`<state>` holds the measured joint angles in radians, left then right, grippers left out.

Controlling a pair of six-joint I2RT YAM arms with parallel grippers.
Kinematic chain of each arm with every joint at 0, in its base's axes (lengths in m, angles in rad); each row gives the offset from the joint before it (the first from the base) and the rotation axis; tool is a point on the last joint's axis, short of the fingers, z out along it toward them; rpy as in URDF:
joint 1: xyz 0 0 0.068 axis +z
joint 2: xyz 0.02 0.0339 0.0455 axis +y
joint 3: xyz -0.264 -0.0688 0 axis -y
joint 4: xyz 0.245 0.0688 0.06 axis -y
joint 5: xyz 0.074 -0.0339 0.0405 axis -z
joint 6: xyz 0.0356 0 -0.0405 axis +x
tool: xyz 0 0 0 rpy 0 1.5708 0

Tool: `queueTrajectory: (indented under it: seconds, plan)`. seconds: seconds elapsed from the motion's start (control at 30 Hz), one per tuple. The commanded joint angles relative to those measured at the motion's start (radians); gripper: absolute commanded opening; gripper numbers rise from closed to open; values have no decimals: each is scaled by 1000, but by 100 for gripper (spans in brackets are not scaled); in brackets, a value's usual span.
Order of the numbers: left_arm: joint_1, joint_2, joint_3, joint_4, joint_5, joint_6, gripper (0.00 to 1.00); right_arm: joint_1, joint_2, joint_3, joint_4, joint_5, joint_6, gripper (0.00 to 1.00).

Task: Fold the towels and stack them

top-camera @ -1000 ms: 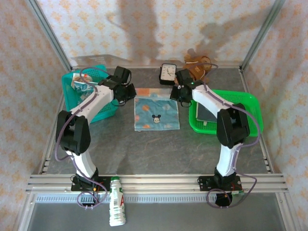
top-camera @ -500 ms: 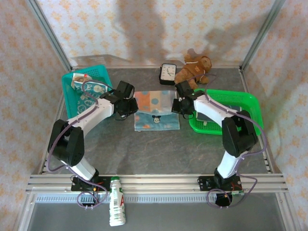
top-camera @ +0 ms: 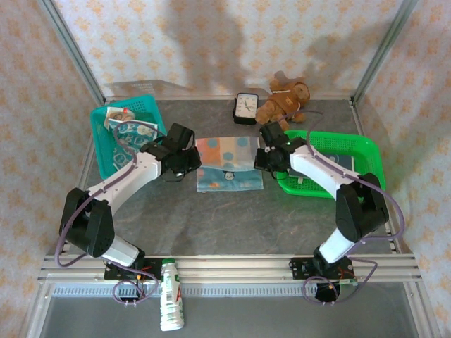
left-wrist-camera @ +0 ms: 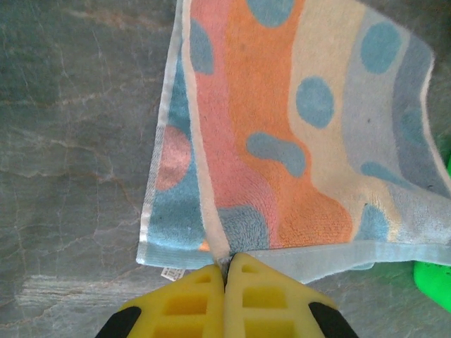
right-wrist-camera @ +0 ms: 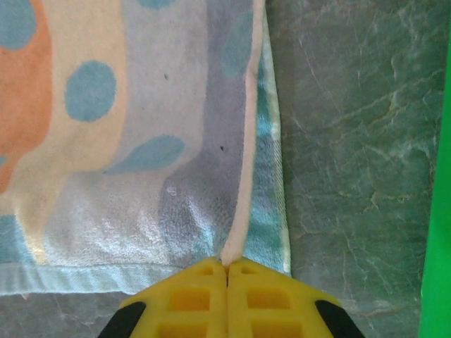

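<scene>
My left gripper will next draw back and down onto that layer's near corner [top-camera: 199,189] [left-wrist-camera: 146,258] on the teal basket's side and release, as the lower layer's mouse print is still uncovered.
An orange-and-blue dotted towel [top-camera: 229,163] lies mid-table, its far half turned over toward me so the striped underside [left-wrist-camera: 296,134] faces up. My left gripper [left-wrist-camera: 227,262] is shut on the towel's left corner, and my right gripper [right-wrist-camera: 227,264] is shut on its right corner [right-wrist-camera: 239,239]. Both hold the folded-over edge above the lower layer, whose mouse print [top-camera: 227,172] still shows near the front. More towels [top-camera: 127,134] sit in the teal basket [top-camera: 106,158] at the left. A dark towel [top-camera: 331,163] lies in the green tray [top-camera: 366,151] at the right.
A black alarm clock [top-camera: 246,108] and a brown teddy bear [top-camera: 285,98] stand at the back of the table. A white bottle [top-camera: 170,303] lies on the front rail. The metal frame posts [top-camera: 70,49] close in both sides.
Both grippers have pulled the towel's far edge toward me, folding it over the near half. More of the underside now shows and less of the printed face.
</scene>
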<state>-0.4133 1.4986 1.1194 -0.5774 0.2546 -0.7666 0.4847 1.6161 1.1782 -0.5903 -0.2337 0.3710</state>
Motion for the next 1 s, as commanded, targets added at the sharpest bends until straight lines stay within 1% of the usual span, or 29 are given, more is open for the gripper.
queueTrajectory:
  seconds: [0.0,0.33,0.77,0.87,0.9,0.93,0.97]
  plan:
    - [-20,11,-55,11,-2,-32,0,15,10,-30,-13,23,15,4]
    - [-65,76,-156,96,13,-62,0,40,95,-53,-38,31,-15,7]
    - [-69,117,-170,113,21,-58,0,51,120,-43,-81,89,-31,7]
    - [-70,124,-171,108,20,-56,0,51,122,-44,-83,88,-31,9]
    - [-70,126,-169,103,19,-53,0,52,121,-42,-85,86,-30,12]
    - [-70,129,-169,97,17,-49,3,52,122,-41,-86,85,-29,17]
    - [-70,128,-167,89,11,-46,12,54,120,-41,-86,84,-29,26]
